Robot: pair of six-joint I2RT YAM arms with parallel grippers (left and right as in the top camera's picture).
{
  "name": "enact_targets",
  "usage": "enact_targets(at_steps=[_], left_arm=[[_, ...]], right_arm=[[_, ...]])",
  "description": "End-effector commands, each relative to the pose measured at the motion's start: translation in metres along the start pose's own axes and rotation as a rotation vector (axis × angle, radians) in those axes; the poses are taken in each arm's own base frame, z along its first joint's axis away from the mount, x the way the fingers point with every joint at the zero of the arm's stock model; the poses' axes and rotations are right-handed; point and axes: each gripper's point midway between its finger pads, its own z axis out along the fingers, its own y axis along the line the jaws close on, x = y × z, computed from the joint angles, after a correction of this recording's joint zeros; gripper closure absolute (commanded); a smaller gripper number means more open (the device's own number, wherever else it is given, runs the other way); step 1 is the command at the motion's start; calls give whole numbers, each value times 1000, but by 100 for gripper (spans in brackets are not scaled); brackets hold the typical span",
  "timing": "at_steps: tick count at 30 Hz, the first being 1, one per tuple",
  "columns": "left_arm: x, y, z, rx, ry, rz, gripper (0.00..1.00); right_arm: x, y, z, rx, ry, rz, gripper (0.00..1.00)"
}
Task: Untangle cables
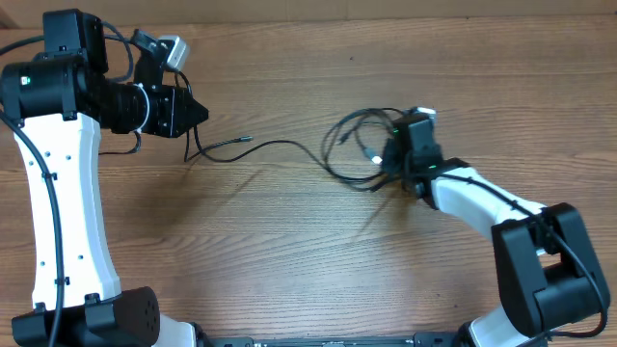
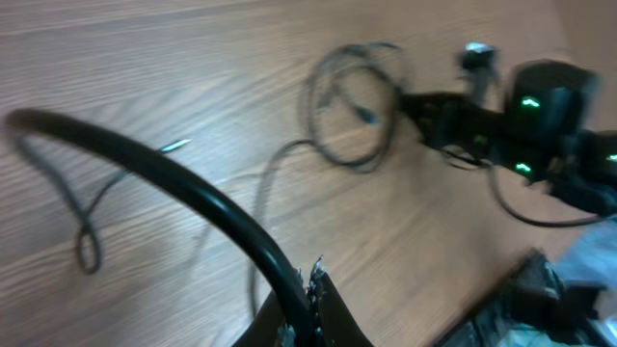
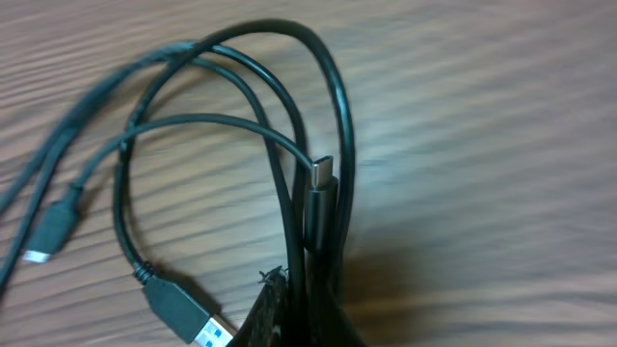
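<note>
I will next pull my right gripper toward bare wood to its right in the overhead view and release the strands, apart from my left gripper's cable.
The cables lie as a tangle of thin black loops (image 1: 355,145) right of the table's middle. One strand (image 1: 270,145) runs left from the tangle across the wood and rises to my left gripper (image 1: 200,114), which is shut on it. In the left wrist view that black cable (image 2: 183,188) arcs up into the shut jaws of the left gripper (image 2: 310,289). My right gripper (image 1: 390,159) is shut on several strands at the tangle's right side. In the right wrist view the right gripper (image 3: 308,308) pinches the strands, with a grey plug (image 3: 321,183), a blue-tipped flat plug (image 3: 188,313) and a small plug (image 3: 53,231) lying around it.
The wooden table (image 1: 289,251) carries only the cables. The left arm's white link (image 1: 63,212) stands along the left edge. The right arm's link (image 1: 482,198) reaches in from the lower right. Thicker black arm cables (image 1: 19,43) hang at the top left.
</note>
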Motion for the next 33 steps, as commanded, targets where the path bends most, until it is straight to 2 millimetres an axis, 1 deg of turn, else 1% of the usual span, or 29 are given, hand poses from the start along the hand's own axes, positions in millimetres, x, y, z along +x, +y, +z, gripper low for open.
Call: enact_targets(at_steps=[1,2,5,9,13,17,19,21,24,26,28,30,31,33], left_arm=[[0,38,-4,-212,-2,-202,96],[-1,53,-8,-292,-24,-279,96],[-4,87,-23,-466,-100,-458,96],[-1,127,-51,-652,-210,-675,96],[16,161,-81,-812,-284,-850,96],[44,189,-113,-944,-343,-1047,96],[55,198,-123,-959,-360,-1120,96],[62,205,-127,-950,-362,-1155,96],[72,213,-126,-955,-349,-1184,96],[77,216,-119,-957,-329,-1191,96],[88,224,-99,-946,-294,-1232,96],[96,227,-83,-919,-274,-1271,96],[103,230,-65,-879,-249,-1291,96],[109,232,-48,-844,-224,-1300,96]], right_arm=[[-15,-34,-2,85,-17,82,96],[-13,-43,-2,103,-3,93,96],[-9,-58,-2,136,25,111,96],[-5,-72,-2,168,49,124,96],[-5,-76,-2,178,51,129,96],[-4,-77,-2,178,54,129,96],[-4,-77,-2,179,54,129,96],[-4,-77,-2,178,55,129,96],[-4,-77,-2,178,54,129,96],[-4,-77,-2,179,55,129,96],[-2,-77,-2,182,64,128,96],[0,-78,-2,185,72,126,96],[2,-78,-2,185,81,125,94],[4,-79,-3,188,87,124,92]])
